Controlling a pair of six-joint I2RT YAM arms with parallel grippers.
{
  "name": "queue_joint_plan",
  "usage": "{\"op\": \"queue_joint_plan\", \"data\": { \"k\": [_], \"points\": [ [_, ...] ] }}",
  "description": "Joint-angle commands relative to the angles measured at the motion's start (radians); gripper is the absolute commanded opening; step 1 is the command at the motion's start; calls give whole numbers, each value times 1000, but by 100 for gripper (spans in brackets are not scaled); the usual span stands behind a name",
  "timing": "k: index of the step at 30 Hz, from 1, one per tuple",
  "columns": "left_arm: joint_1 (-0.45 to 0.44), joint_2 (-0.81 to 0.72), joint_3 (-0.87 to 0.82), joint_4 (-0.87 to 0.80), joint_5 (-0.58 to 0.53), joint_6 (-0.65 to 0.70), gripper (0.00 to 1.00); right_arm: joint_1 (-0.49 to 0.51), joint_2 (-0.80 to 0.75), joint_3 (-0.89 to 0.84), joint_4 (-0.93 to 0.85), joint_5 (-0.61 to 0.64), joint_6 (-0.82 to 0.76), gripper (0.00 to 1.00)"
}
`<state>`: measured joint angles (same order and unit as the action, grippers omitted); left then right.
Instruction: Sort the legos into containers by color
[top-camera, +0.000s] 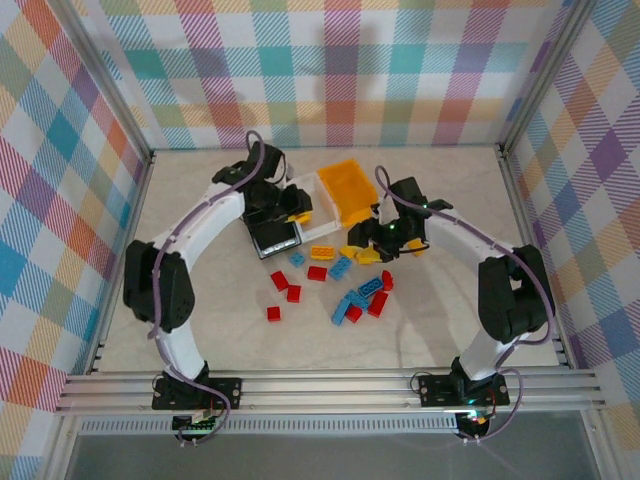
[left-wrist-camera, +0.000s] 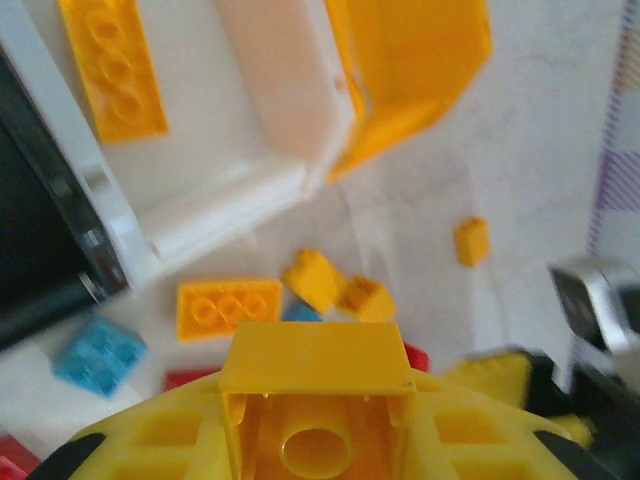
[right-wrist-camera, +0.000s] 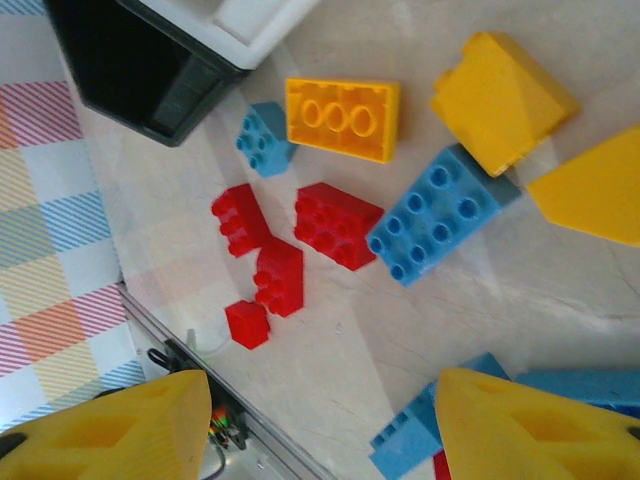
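I will reach outward with my left gripper over the white bin's open bottom, which lies outward of it, and release the yellow brick beside the yellow-orange brick.
My left gripper (left-wrist-camera: 315, 405) is shut on a yellow brick (left-wrist-camera: 315, 358) and hangs by the joined containers; in the top view this left gripper (top-camera: 288, 212) sits over the white bin (top-camera: 312, 190) and black bin (top-camera: 276, 240). A yellow-orange brick (left-wrist-camera: 112, 70) lies in the white bin (left-wrist-camera: 240, 190), with the yellow-orange bin (left-wrist-camera: 410, 70) beside it. My right gripper (right-wrist-camera: 320, 425) stands open with nothing between its fingers, above loose legos: red bricks (right-wrist-camera: 337, 224), blue bricks (right-wrist-camera: 435, 212) and an orange brick (right-wrist-camera: 342, 118). From above, the right gripper (top-camera: 382, 238) is right of the bins.
Loose red, blue and yellow bricks (top-camera: 345, 290) are scattered on the table (top-camera: 450, 320) in front of the bins. A metal rail (top-camera: 330, 385) runs along the near edge. Plaid walls enclose the table on three sides.
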<state>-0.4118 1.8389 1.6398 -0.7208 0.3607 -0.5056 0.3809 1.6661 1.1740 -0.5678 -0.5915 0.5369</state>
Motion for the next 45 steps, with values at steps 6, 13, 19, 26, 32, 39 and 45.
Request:
{"op": "queue_joint_plan", "data": {
  "k": [6, 13, 19, 26, 32, 39, 45],
  "points": [
    [-53, 299, 387, -219, -276, 137, 11, 2, -96, -7, -137, 75, -77, 64],
    [-60, 483, 590, -297, -351, 137, 11, 3, -105, 5, -194, 128, -142, 65],
    [-62, 568, 684, -335, -361, 138, 15, 2, -92, 16, -212, 151, -163, 65],
    [-61, 603, 702, -337, -327, 128, 27, 1, -1, 89, -286, 249, -178, 67],
    [-61, 566, 704, -327, -306, 118, 46, 0, 133, 173, -307, 291, -202, 68],
    [-71, 466, 690, -352, -276, 101, 67, 1, 259, 266, -306, 314, -238, 67],
    [-93, 325, 568, -334, -253, 97, 73, 18, 333, 334, -322, 342, -292, 67]
  ]
}}
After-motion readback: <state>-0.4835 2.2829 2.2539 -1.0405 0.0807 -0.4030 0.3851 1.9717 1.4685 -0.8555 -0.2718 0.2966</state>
